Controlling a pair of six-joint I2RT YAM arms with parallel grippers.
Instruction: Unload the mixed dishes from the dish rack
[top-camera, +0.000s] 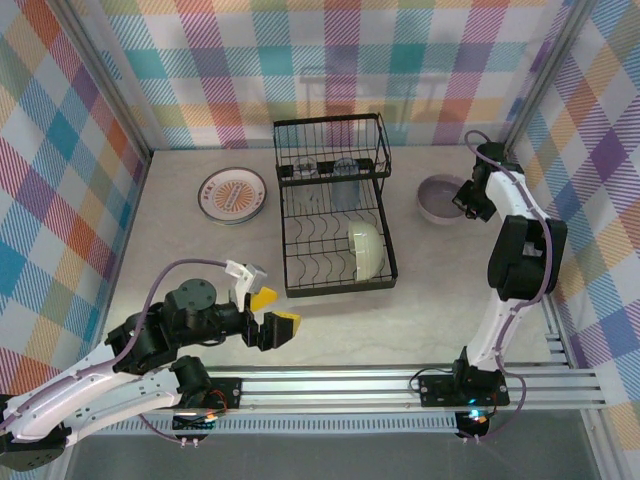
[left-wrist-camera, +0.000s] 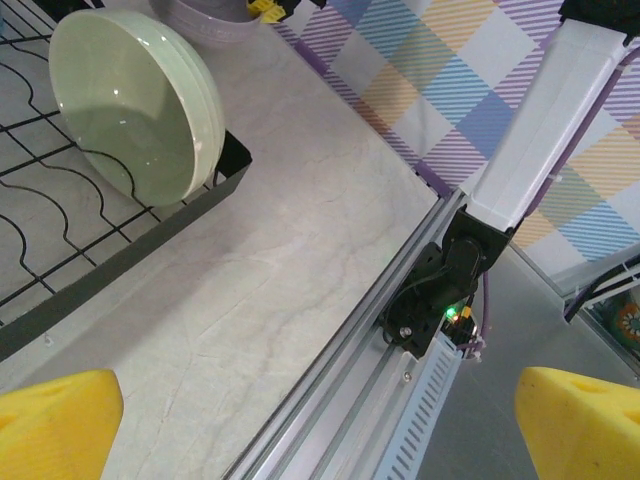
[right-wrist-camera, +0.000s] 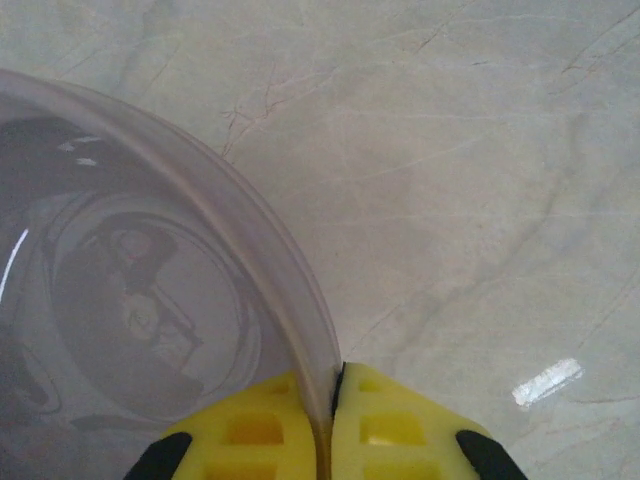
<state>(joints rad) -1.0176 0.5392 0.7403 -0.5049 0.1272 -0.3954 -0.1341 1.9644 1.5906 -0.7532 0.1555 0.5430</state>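
Note:
The bare tabletop beside the rack is a clear spot below the right gripper, so that gripper should gently lower the lavender bowl (top-camera: 440, 198) onto it and let go of the bowl's rim.
The black wire dish rack (top-camera: 335, 205) stands mid-table, holding a pale green bowl (top-camera: 365, 248) on edge at its front right and two glass tumblers (top-camera: 327, 168) in the raised basket. The green bowl (left-wrist-camera: 135, 105) also appears in the left wrist view. A lavender bowl (top-camera: 440, 198) rests on the table right of the rack; my right gripper (top-camera: 466, 197) is shut on its rim (right-wrist-camera: 290, 300). A white plate with orange pattern (top-camera: 232, 194) lies left of the rack. My left gripper (top-camera: 268, 314) hovers open near the table's front edge, holding nothing.
The aluminium rail (top-camera: 400, 385) runs along the near edge, with the right arm's base (left-wrist-camera: 440, 300) on it. Checkered walls (top-camera: 60, 150) enclose the table on three sides.

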